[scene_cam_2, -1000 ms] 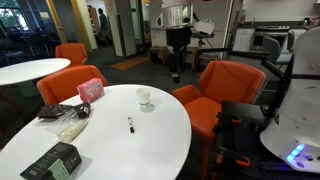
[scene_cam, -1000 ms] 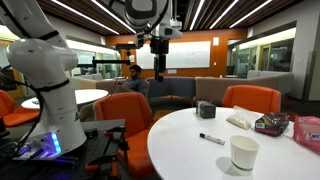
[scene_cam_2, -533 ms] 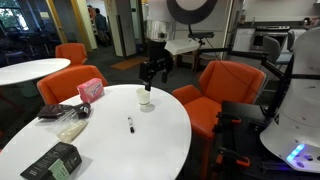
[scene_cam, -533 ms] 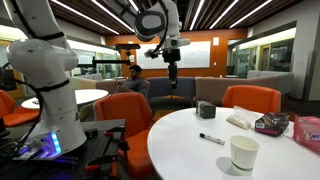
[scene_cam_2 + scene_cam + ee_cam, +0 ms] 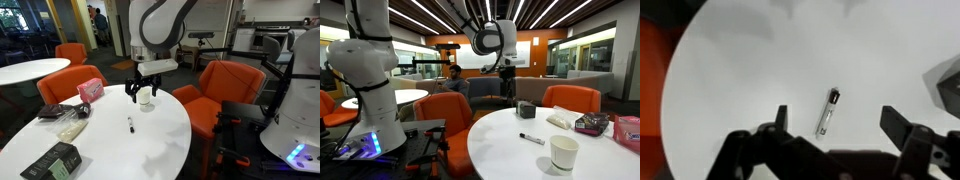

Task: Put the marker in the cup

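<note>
Next I will move my gripper down and outward until its open fingers straddle the marker's dark end [image 5: 524,136] [image 5: 835,97], then close, since the marker lies below and outward of it.
The black marker [image 5: 531,138] with a paler section lies flat on the round white table [image 5: 498,140]. It also shows in the other exterior view [image 5: 130,124] and in the wrist view [image 5: 827,111]. The white cup [image 5: 563,152] stands upright near the table edge, a short way from the marker. In an exterior view the cup [image 5: 146,98] sits partly behind the gripper. My gripper [image 5: 143,90] hangs open and empty above the table. In the wrist view the marker lies below and between its open fingers [image 5: 838,119].
Orange chairs [image 5: 223,85] ring the table. A pink box [image 5: 90,89], a black box [image 5: 52,161], a pale bag [image 5: 70,127] and dark items [image 5: 591,124] lie on the table's far side. A second round table [image 5: 25,69] stands behind.
The arm has swung down and over from beyond the table edge. The open gripper now hangs low above the table near the cup and marker. The marker and cup have not moved.
</note>
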### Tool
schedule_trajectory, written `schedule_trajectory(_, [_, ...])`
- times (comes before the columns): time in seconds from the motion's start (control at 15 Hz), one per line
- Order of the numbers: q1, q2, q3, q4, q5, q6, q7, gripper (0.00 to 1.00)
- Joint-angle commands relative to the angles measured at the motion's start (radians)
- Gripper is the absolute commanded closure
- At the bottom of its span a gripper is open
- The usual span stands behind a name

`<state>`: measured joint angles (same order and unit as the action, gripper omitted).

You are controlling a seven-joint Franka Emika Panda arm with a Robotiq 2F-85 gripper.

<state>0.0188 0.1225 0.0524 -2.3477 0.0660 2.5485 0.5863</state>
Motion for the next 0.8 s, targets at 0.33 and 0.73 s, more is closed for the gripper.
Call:
schedule_trajectory(0.33, [0.100,0.292,-0.097,0.200,0.002,0.082,0.135,0.00])
schedule_trajectory(0.73, [0.143,0.434,-0.126,0.303,0.046,0.097,0.153,0.00])
